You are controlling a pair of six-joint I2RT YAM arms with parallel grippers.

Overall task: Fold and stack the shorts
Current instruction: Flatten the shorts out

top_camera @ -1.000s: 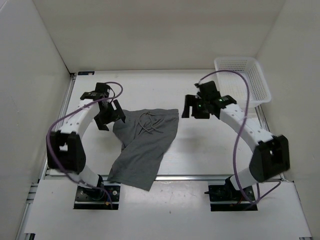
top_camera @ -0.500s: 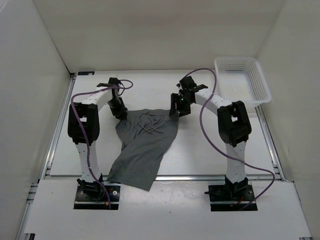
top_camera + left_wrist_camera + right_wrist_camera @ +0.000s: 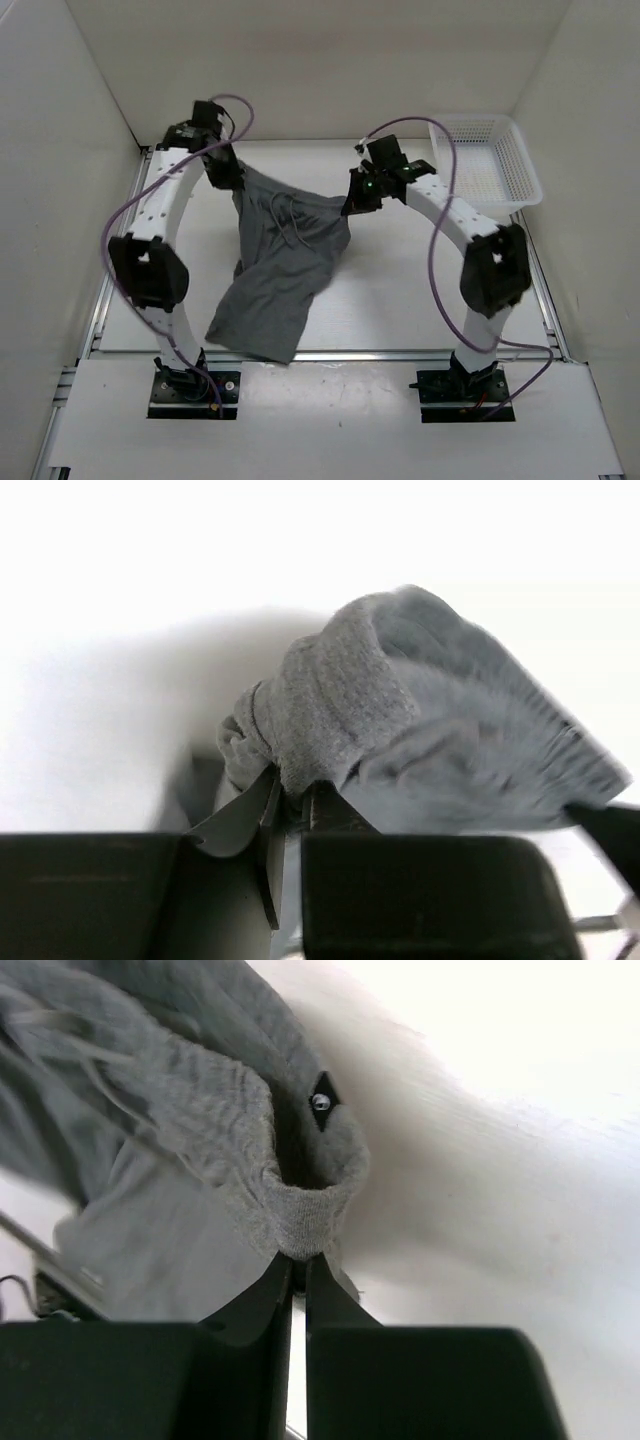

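Note:
I should raise my left gripper, moving it outward and to the right in the top view to release high over the back of the table, as the legs of the shorts overhang the bar.
The grey shorts (image 3: 282, 262) hang by the waistband between both grippers, the legs trailing down to the table's near edge. My left gripper (image 3: 226, 172) is shut on the waistband's left corner, raised at the back left; its wrist view shows bunched grey fabric (image 3: 340, 710) pinched at the fingertips of that gripper (image 3: 293, 792). Lower, at the centre, my right gripper (image 3: 352, 205) is shut on the waistband's right corner. In the right wrist view the fabric (image 3: 200, 1130) is clamped in the right gripper (image 3: 299, 1258). The drawstring (image 3: 287, 215) dangles on the front.
A white mesh basket (image 3: 487, 160) stands at the back right of the table. White walls close in the left, back and right sides. Purple cables loop off both arms. A metal rail (image 3: 400, 353) runs along the table's near edge.
Both grippers closed on the waistband corners. The left arm then rose and went back-left, lifting the shorts' top off the table; the legs dragged a little leftwards.

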